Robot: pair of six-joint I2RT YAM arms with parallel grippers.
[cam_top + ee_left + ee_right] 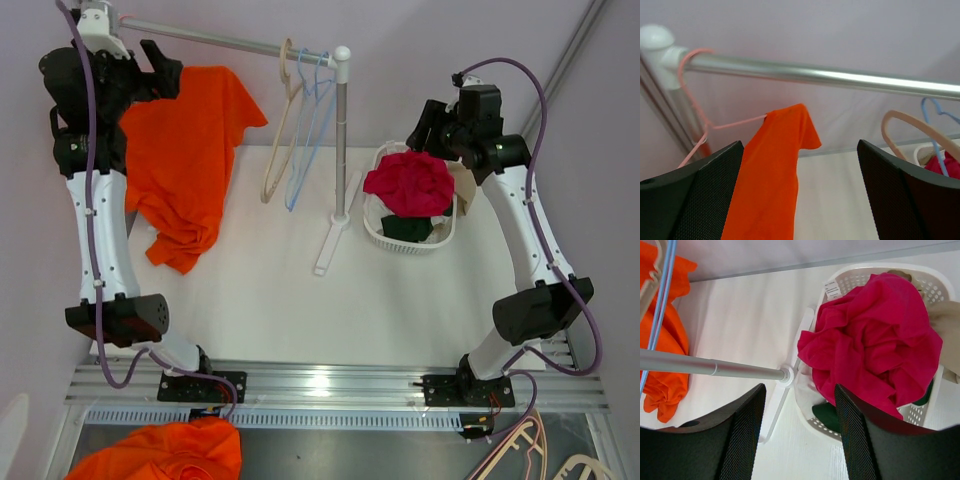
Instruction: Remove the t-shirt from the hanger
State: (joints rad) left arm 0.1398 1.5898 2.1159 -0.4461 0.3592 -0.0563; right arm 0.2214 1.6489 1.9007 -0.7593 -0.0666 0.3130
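My left gripper is open, and the pink hanger's neck is outside its fingers, near the bar's end post. It will move toward that post next, then outward onto the neck.
An orange t-shirt (185, 150) hangs from a thin pink hanger (696, 102) at the left end of the metal rail (215, 40). One shoulder is still over the hanger arm and the rest droops to the table. In the left wrist view the shirt (770, 175) hangs just in front of the jaws, nearer the left finger. My left gripper (163, 68) is open and empty, up by the rail next to the shirt's top. My right gripper (425, 125) is open and empty above a white basket (375, 230).
A beige hanger (280, 120) and a blue hanger (305, 130) hang near the rail's right end, by the rack post (342, 130). The basket holds a red garment (410, 182) over a dark green one. More orange cloth (160, 450) and spare hangers (530, 450) lie below the table edge.
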